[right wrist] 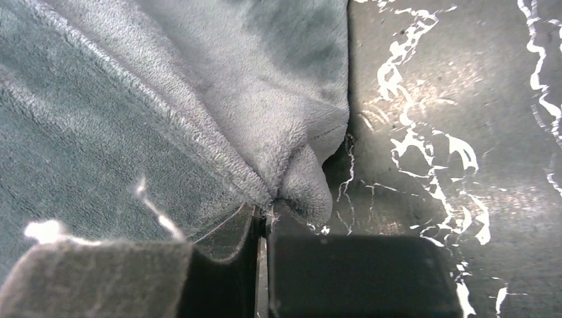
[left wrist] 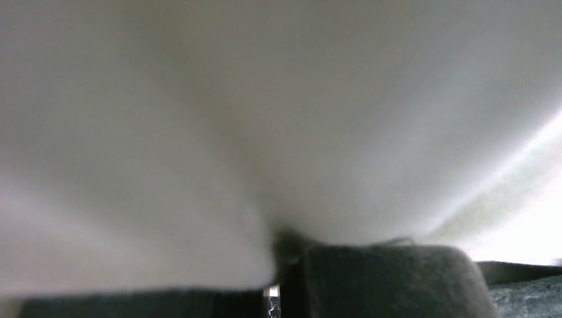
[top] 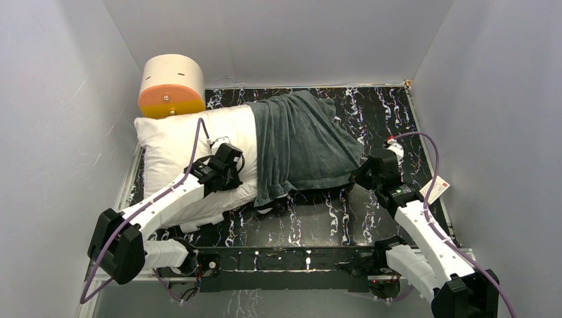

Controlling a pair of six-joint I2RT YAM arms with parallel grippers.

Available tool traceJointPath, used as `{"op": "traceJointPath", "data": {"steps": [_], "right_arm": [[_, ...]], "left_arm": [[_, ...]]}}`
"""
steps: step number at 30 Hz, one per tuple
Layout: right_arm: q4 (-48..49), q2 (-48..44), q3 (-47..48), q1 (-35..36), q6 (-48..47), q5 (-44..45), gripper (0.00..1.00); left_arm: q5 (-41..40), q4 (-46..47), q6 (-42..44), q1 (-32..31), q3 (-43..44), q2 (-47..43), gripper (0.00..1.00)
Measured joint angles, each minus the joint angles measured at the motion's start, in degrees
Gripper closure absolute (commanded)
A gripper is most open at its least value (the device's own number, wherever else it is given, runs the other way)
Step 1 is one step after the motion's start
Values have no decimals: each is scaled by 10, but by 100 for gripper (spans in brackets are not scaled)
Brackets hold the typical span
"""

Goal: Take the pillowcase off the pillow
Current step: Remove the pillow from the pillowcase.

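Note:
Next, my right gripper moves to the right in the top view over the bare tabletop, then releases the pillowcase's fold, since the pillowcase still covers the pillow's end.
The white pillow lies across the left half of the table. Its right part is covered by the dark grey-green pillowcase, whose plush side faces up. My left gripper presses into the pillow's near edge beside the pillowcase hem. In the left wrist view white pillow fabric fills the frame and puckers into the left gripper, which is shut on it. My right gripper is at the pillowcase's near right corner. In the right wrist view the right gripper is shut on a bunched fold of pillowcase.
A cream-and-orange cylinder stands at the back left, touching the pillow's far corner. Grey walls close in the table on three sides. The black marbled tabletop shows to the right of and in front of the pillowcase. A white tag hangs by the right arm.

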Motion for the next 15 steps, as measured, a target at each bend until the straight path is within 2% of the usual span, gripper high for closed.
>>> {"op": "traceJointPath", "data": {"steps": [8, 15], "right_arm": [[-48, 27, 58, -32, -37, 18, 100], [-115, 51, 120, -143, -71, -83, 100]], "left_arm": [[8, 12, 0, 2, -15, -18, 100], [21, 21, 1, 2, -20, -26, 100]]}}
